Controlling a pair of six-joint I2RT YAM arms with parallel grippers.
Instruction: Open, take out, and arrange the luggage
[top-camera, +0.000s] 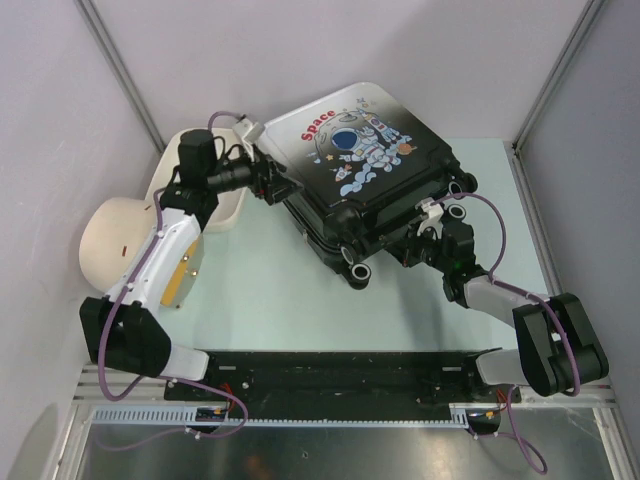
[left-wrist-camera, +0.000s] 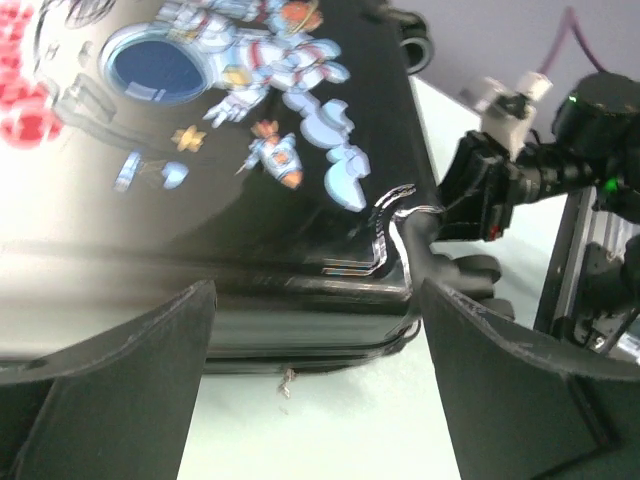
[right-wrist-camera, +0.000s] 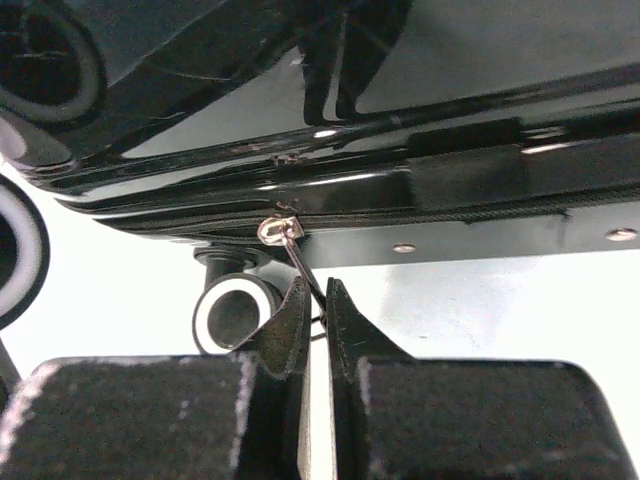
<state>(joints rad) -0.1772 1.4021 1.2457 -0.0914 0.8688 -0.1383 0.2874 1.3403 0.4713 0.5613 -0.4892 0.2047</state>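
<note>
The zipper seam runs on past the zipper pull, so my right gripper will pull the zipper pull to the right in the top view next and let go of it by the luggage's wheels there.
The luggage (top-camera: 370, 170) lies flat and closed on the table, astronaut print up, wheels toward the arms. My right gripper (top-camera: 415, 245) is at its near side by the wheels. In the right wrist view it (right-wrist-camera: 316, 300) is shut on the metal zipper pull (right-wrist-camera: 292, 245), which hangs from the zipper seam of the luggage (right-wrist-camera: 450, 180) beside a wheel (right-wrist-camera: 235, 310). My left gripper (top-camera: 275, 185) stands open at the case's left edge. In the left wrist view its fingers (left-wrist-camera: 110, 390) frame the side of the luggage (left-wrist-camera: 250, 150), where a second zipper pull (left-wrist-camera: 287, 380) dangles untouched.
A cream tub (top-camera: 225, 205) sits behind the left arm, beside a cream cylinder (top-camera: 115, 240) with an orange end (top-camera: 180, 275). Grey walls close in the left, back and right. A black rail (top-camera: 340, 370) runs along the near edge.
</note>
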